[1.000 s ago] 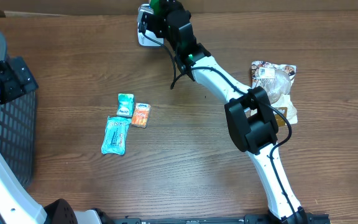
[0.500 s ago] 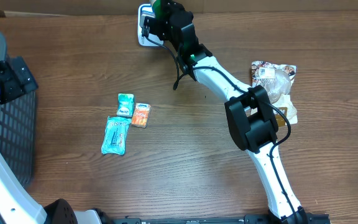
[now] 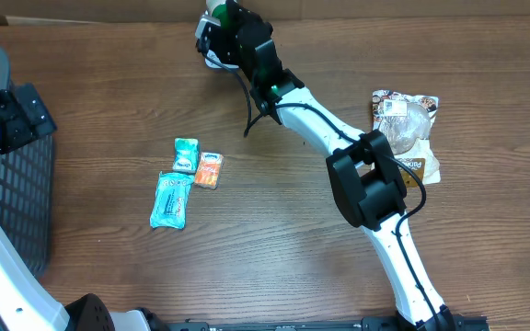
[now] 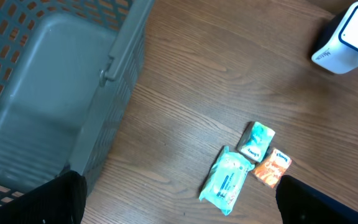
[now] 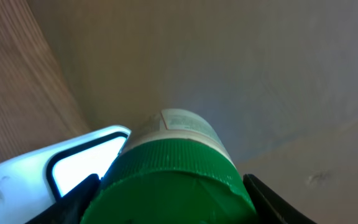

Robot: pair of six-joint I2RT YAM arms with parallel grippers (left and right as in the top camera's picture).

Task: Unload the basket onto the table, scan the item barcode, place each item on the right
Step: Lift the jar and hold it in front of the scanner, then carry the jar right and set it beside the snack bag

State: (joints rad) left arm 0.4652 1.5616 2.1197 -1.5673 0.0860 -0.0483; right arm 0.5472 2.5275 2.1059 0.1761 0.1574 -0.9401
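Observation:
My right gripper draws back from the scanner next, then tilts downward to bring the bottle down beside the clear snack bag, since bare table shows there.
My right gripper (image 3: 221, 26) is at the table's far edge, shut on a green-capped bottle (image 5: 174, 182). Its pale labelled body (image 5: 180, 124) points away from the wrist camera. The bottle hangs right beside the white barcode scanner (image 5: 73, 163), whose bright window faces it. From overhead the gripper covers most of the scanner (image 3: 208, 58). In the left wrist view the scanner (image 4: 347, 32) stands at the top right. My left gripper (image 4: 179, 211) is open and holds nothing, up over the table next to the basket.
A dark mesh basket (image 3: 17, 198) stands at the left edge. Two teal packets (image 3: 169, 199) (image 3: 185, 154) and an orange packet (image 3: 209, 170) lie left of centre. A clear snack bag (image 3: 408, 129) lies at the right, partly under my right arm.
My right gripper has shifted a little left with the bottle, now covering more of the scanner. The left arm has not moved.

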